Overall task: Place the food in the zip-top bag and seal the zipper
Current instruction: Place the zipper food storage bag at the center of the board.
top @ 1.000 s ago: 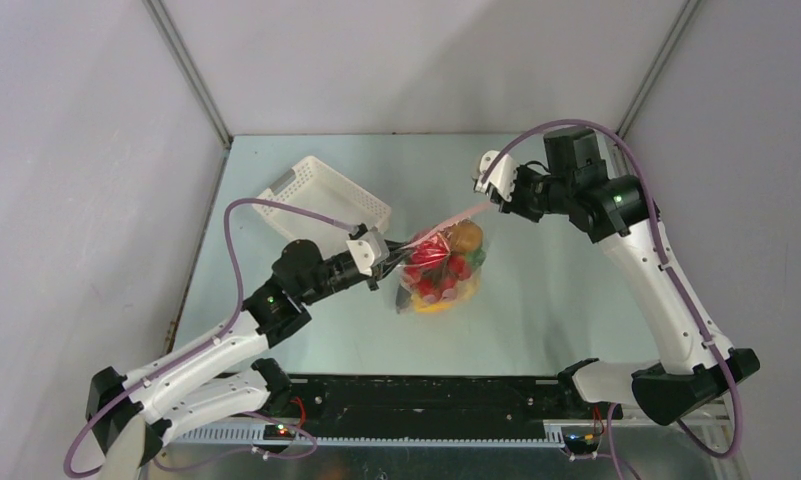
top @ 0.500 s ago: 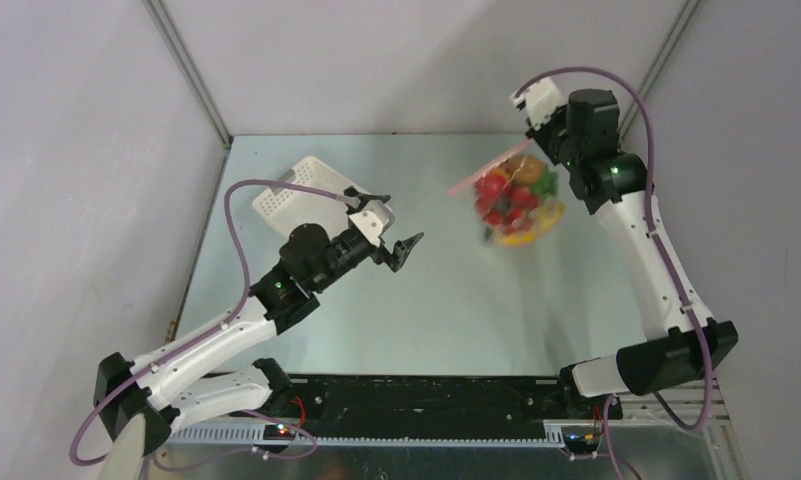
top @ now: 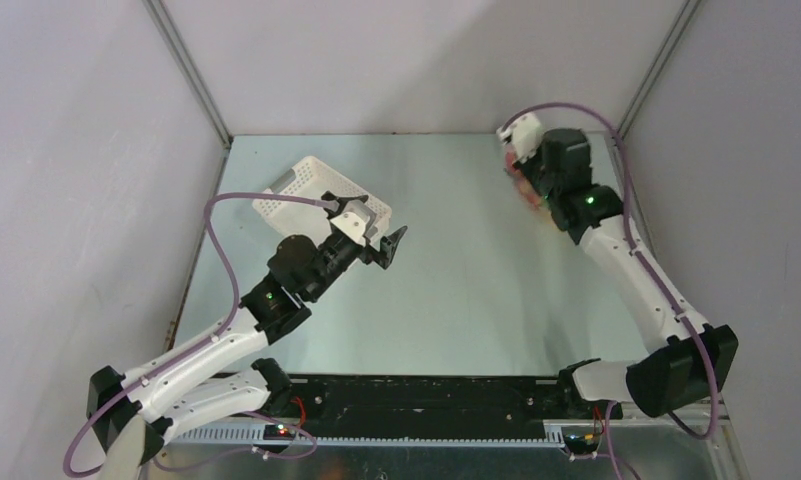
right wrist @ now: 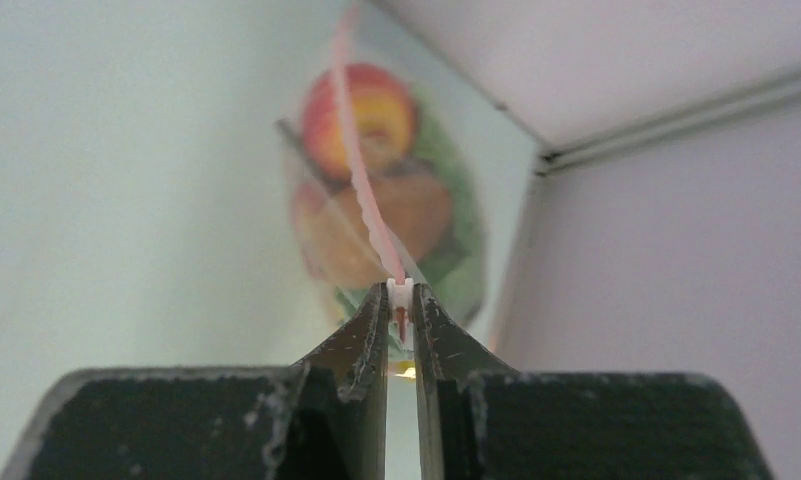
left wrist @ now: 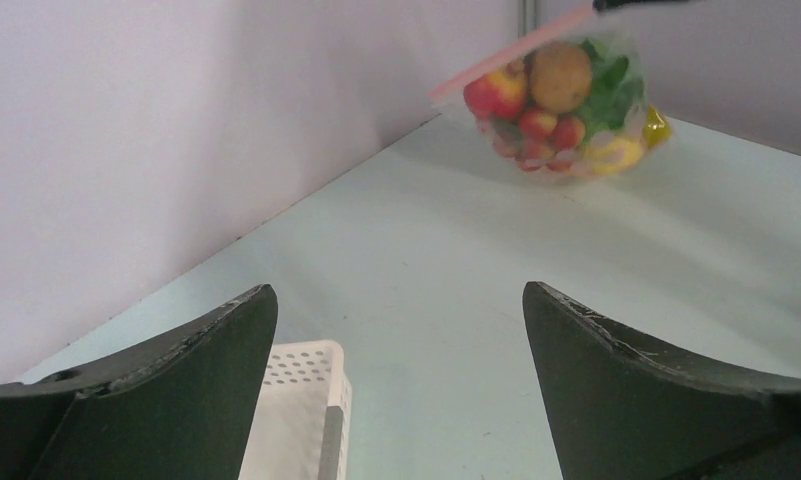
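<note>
I should move my right gripper down and back toward the bare middle of the tabletop next, and release the zipper end where the dangling bag has room to lie.
The zip-top bag (left wrist: 561,95) hangs over the far right corner of the table, full of the food (left wrist: 536,85): red, brown, green and yellow toy pieces. My right gripper (right wrist: 400,300) is shut on the end of the pink zipper (right wrist: 361,170), and the bag (right wrist: 386,210) dangles beyond its tips. From the top view the right gripper (top: 516,150) and arm hide most of the bag; only a red sliver (top: 524,188) shows. My left gripper (top: 386,245) stands wide open and holds nothing, well left of the bag, next to the basket.
A white lattice basket (top: 306,190) sits at the back left, just under and behind my left gripper, its corner (left wrist: 301,400) showing between the fingers. Grey walls close the table on three sides, and the bag hangs close to the right one.
My left gripper let go of the bag, opened wide and drew back toward the basket. The right arm swung the bag away to the far right corner.
</note>
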You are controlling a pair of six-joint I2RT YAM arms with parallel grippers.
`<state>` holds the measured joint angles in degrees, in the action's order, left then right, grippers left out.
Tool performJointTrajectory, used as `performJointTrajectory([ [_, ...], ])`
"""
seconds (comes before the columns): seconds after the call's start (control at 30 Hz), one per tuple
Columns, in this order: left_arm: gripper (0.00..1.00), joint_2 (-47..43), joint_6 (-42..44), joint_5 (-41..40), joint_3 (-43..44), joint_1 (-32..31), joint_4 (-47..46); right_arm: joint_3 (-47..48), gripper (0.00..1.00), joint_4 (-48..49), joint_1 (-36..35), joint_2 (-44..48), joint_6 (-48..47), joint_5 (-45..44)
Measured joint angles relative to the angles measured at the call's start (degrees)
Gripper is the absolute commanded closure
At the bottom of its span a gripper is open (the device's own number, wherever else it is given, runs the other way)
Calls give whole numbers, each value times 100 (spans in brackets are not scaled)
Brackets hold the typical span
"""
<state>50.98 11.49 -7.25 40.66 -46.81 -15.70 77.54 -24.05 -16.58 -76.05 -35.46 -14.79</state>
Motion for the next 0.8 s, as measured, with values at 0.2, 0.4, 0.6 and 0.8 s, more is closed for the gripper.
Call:
performJointTrajectory([
  [0.2,0,-22,-168,-83,-136,0,-7,-627,96,-763,-1515,275,835,240],
  [0.4,0,-306,-404,-343,-463,0,20,-820,95,-1178,-2702,-249,1987,485],
  [0.6,0,-826,-647,-927,-697,0,131,-852,64,-1152,-3252,-1263,2824,750],
  [0.8,0,-1478,-920,-1416,-962,0,116,-981,5,-1121,-3626,-1290,3152,1003],
])
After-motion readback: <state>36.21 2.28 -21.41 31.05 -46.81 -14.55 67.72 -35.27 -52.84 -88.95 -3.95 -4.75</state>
